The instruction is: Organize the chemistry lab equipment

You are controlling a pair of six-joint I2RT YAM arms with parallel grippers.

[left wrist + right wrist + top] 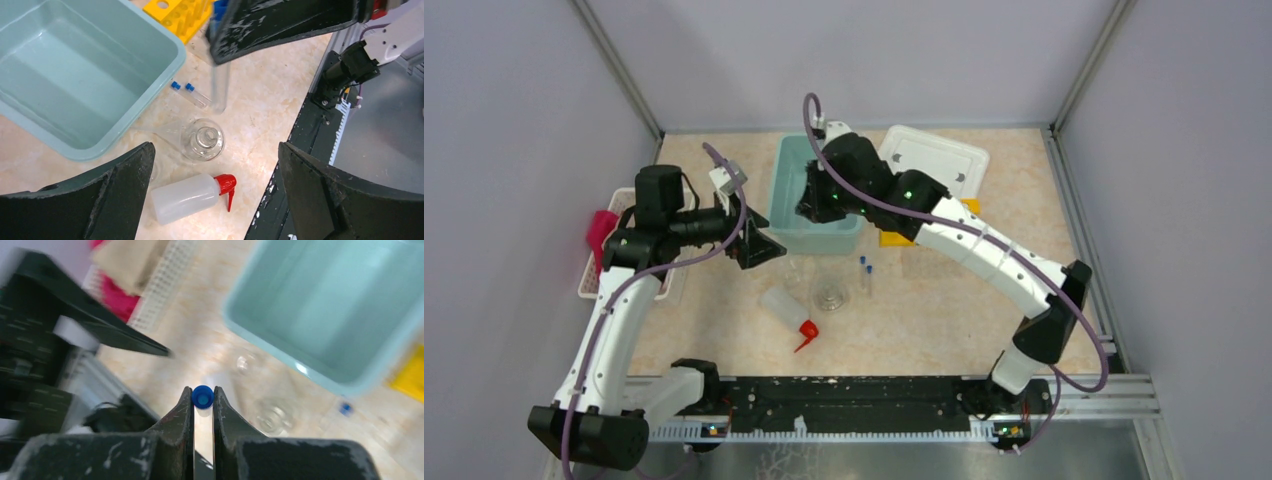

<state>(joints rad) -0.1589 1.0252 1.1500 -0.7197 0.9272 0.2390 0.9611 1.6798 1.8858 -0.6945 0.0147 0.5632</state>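
I should swing my right gripper next to the clear rack by the yellow rack, as that rack is below, to the right in the top view. Then I should bring the upright tube down and release it.
My right gripper (pixel 809 208) is shut on a clear blue-capped tube (pixel 202 396) and holds it above the table by the teal bin's (pixel 789 185) front left corner. The left wrist view shows that tube (pixel 220 85) hanging upright. Two more blue-capped tubes (pixel 865 268) lie on the table. A glass flask (pixel 829 292) lies on its side beside them. The white squeeze bottle with a red spout (pixel 786 308) lies on its side. My left gripper (pixel 759 245) is open and empty, above the bottle (pixel 187 197) and flask (pixel 202 140). The yellow rack (pixel 894 238) is mostly hidden under my right arm.
A white lid (pixel 934 160) lies to the right of the bin, at the back. A white slatted basket (pixel 594 280) with pink cloth (pixel 602 232) sits at the left edge. A faint clear beaker (pixel 795 267) stands in front of the bin. The black rail (pixel 854 400) runs along the near edge.
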